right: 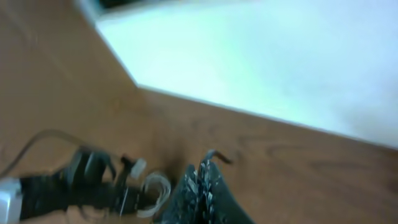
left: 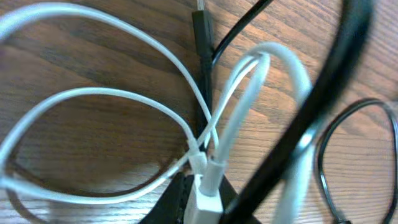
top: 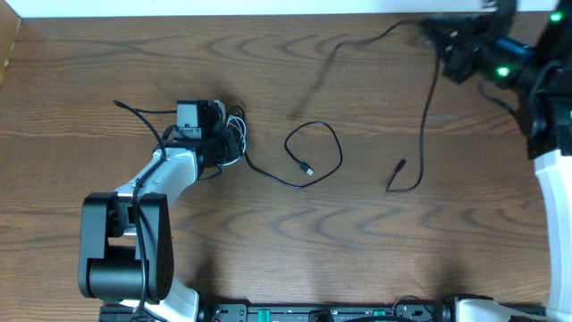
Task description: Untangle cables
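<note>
My right gripper swings right in the overhead view next, lowers and releases the black cable clear of the loops, since open tabletop lies below it there.
The white cable (top: 238, 123) lies bunched in loops at the left of the table. My left gripper (top: 230, 136) is down on that bunch. In the left wrist view the left gripper (left: 202, 202) is shut on the white cable's (left: 124, 93) plug, with loops fanning out ahead. The black cable (left: 202, 43) crosses under them. The black cable (top: 315, 148) forms a loop mid-table. Another stretch rises to my right gripper (top: 429, 34) at the far right, one end hanging to a plug (top: 399, 165). In the right wrist view the right gripper (right: 204, 168) is shut on the thin black cable (right: 217, 154).
The left arm's base (top: 116, 259) stands at the near left and the right arm (top: 550, 116) along the right edge. A white strip (top: 268, 7) runs beyond the table's far edge. A thick black wire (left: 317, 106) hangs blurred across the left wrist view.
</note>
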### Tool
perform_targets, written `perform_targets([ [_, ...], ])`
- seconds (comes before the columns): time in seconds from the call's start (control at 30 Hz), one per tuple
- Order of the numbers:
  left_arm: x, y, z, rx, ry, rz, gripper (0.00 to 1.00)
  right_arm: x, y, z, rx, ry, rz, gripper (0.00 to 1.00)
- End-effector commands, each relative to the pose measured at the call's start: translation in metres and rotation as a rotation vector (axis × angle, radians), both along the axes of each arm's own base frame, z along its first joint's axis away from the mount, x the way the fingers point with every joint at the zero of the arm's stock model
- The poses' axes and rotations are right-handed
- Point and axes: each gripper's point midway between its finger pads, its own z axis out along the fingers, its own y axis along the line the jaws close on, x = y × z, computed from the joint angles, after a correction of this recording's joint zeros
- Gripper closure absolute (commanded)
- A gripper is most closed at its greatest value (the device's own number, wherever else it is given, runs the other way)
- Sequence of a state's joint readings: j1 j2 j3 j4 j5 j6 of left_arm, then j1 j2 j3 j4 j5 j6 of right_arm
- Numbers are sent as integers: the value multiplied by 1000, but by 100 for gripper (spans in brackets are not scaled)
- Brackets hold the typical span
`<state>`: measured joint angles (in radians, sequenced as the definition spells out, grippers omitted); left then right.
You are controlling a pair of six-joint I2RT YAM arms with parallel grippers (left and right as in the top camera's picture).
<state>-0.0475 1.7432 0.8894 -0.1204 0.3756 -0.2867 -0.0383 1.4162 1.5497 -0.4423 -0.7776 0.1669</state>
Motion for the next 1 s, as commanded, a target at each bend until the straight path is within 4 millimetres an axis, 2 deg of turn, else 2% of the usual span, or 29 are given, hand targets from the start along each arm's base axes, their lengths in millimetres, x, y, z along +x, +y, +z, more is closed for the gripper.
perform_targets([
  [0.0, -3, -4, 3, -35, 2, -9, 83, -4, -13, 29, 97, -33, 2, 99],
  [0.03, -3, -4, 3, -35, 2, -9, 78, -3, -16, 34, 111, -45, -3, 99],
  [0.13, -3, -4, 3, -34, 2, -9, 73, -1, -22, 41, 116, -76, -19, 99],
  [0.27, -3, -4, 3, -34, 2, -9, 58, 10, -40, 33, 98, -53, -125, 99],
  [0.33, -3, -4, 3, -34, 4, -9, 47, 20, -67, 13, 44, 5, -277, 99],
  [0.43, -4, -4, 3, -34, 8, -9, 36, 28, -106, -17, -16, 112, -494, 99],
  [0.53, -4, -4, 3, -34, 9, -9, 30, 28, -154, -52, -112, 229, -736, 99],
  [0.63, -4, -4, 3, -33, 8, -9, 30, 24, -187, -81, -201, 323, -898, 99],
  [0.73, -4, -4, 3, -30, 8, -8, 29, 23, -208, -108, -278, 402, -997, 99],
  [0.9, -4, -4, 2, -28, 7, -10, 29, 28, -233, -152, -392, 515, -1098, 99],
  [0.97, -4, -4, 2, -28, 7, -10, 29, 28, -252, -166, -455, 542, -1177, 99],
])
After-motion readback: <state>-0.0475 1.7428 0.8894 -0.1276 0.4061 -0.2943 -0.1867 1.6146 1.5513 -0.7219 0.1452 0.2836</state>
